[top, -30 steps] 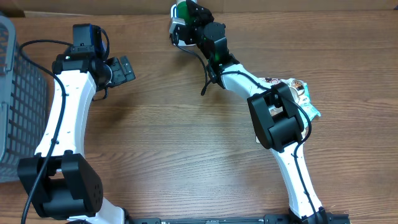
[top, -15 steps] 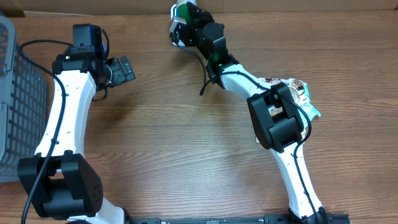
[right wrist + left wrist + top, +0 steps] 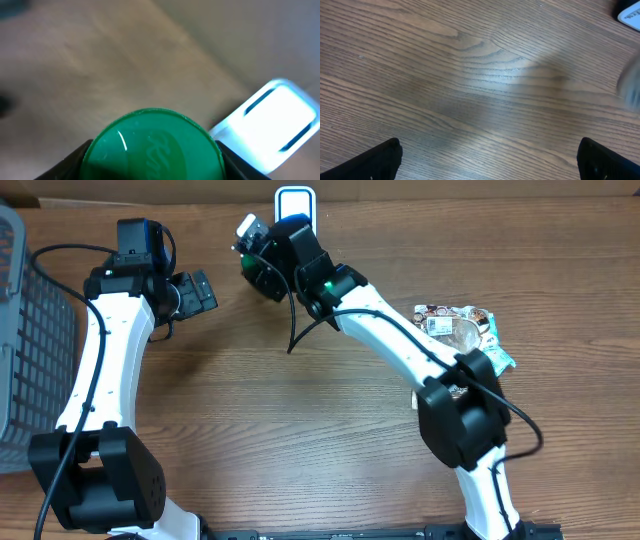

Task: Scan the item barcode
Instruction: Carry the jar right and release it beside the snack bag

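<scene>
Next, my right gripper will swing back from the scanner, to the right in the overhead view, and down beside the snack bag, where bare wood is free.
The item is a container with a green lid [image 3: 152, 145] that fills the bottom of the right wrist view, and my right gripper [image 3: 152, 167] is shut on it, one finger on each side. From overhead, that gripper [image 3: 258, 258] holds the item [image 3: 249, 229] at the back centre of the table, just left of the scanner [image 3: 295, 202]. The scanner [image 3: 274, 120] is a white glowing pad with a blue rim. No barcode shows in any view. My left gripper [image 3: 200, 290] hangs open over bare wood to the left; its fingertips [image 3: 380, 160] stand far apart.
A grey mesh basket [image 3: 20, 330] stands at the left edge. A crumpled snack bag [image 3: 465, 330] lies on the right beside the right arm's elbow. The scanner's corner [image 3: 630, 17] shows at the top right of the left wrist view.
My right arm has swung left and back towards me with the item, coming off the scanner, which now shows uncovered. The left arm has not moved.
</scene>
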`<state>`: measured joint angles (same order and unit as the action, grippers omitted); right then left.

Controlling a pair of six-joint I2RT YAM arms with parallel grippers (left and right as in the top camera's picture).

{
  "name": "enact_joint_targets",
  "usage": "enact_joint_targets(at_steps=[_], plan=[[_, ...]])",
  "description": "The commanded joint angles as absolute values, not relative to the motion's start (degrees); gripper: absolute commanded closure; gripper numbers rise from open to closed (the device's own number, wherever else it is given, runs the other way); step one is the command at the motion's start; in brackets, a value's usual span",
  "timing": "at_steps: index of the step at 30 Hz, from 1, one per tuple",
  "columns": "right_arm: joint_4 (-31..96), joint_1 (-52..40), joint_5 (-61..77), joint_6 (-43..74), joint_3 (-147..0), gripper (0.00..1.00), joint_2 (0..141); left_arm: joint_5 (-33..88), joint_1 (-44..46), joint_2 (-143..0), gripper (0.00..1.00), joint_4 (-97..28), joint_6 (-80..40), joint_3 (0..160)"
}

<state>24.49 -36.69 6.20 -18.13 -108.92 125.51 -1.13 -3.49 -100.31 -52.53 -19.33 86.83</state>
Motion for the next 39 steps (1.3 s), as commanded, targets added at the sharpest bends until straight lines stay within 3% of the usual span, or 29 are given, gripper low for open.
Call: enact_joint_targets(at_steps=[1,4,7,16,19,20,21,25,33,39], plan=[[35.8,-34.6,12.6,-9.2,-109.9,0.50,122.8,-1.5,-3.7,-100.1,0.00,-52.4,-19.5,87.2],[54.0,-31.5,8.3,-10.7,-109.7,0.54,123.4,-1.5,-3.7,-100.1,0.00,-52.4,-19.5,87.2],[61.7,-27.1,6.7,-10.7,-108.9,0.55,123.4,-1.5,-3.7,-100.1,0.00,-52.4,-19.5,87.2],[63.6,-11.1,6.3,-5.5,-103.7,0.53,123.4,-1.5,-3.7,-100.1,0.00,-52.4,-19.5,87.2],[64.0,-8.8,8.6,-5.6,-102.7,0.44,123.4,-1.5,-3.7,-100.1,0.00,-52.4,-19.5,87.2],[64.7,-7.8,12.0,-5.6,-102.7,0.16,123.4,-1.5,-3.7,-100.1,0.00,-52.4,-19.5,87.2],[64.8,-7.3,14.2,-5.6,-102.7,0.00,123.3,-1.5,-3.7,-100.1,0.00,-52.4,-19.5,87.2],[68.8,-7.2,19.9,-7.2,-106.7,0.00,122.5,-1.5,-3.7,-100.1,0.00,-52.4,-19.5,87.2],[90.4,-9.9,24.1,-8.3,-127.7,0.00,110.1,-1.5,-3.7,-100.1,0.00,-52.4,-19.5,87.2],[93.4,-11.0,25.8,8.4,-129.1,0.00,99.0,-1.5,-3.8,-100.1,0.00,-52.4,-19.5,87.2]])
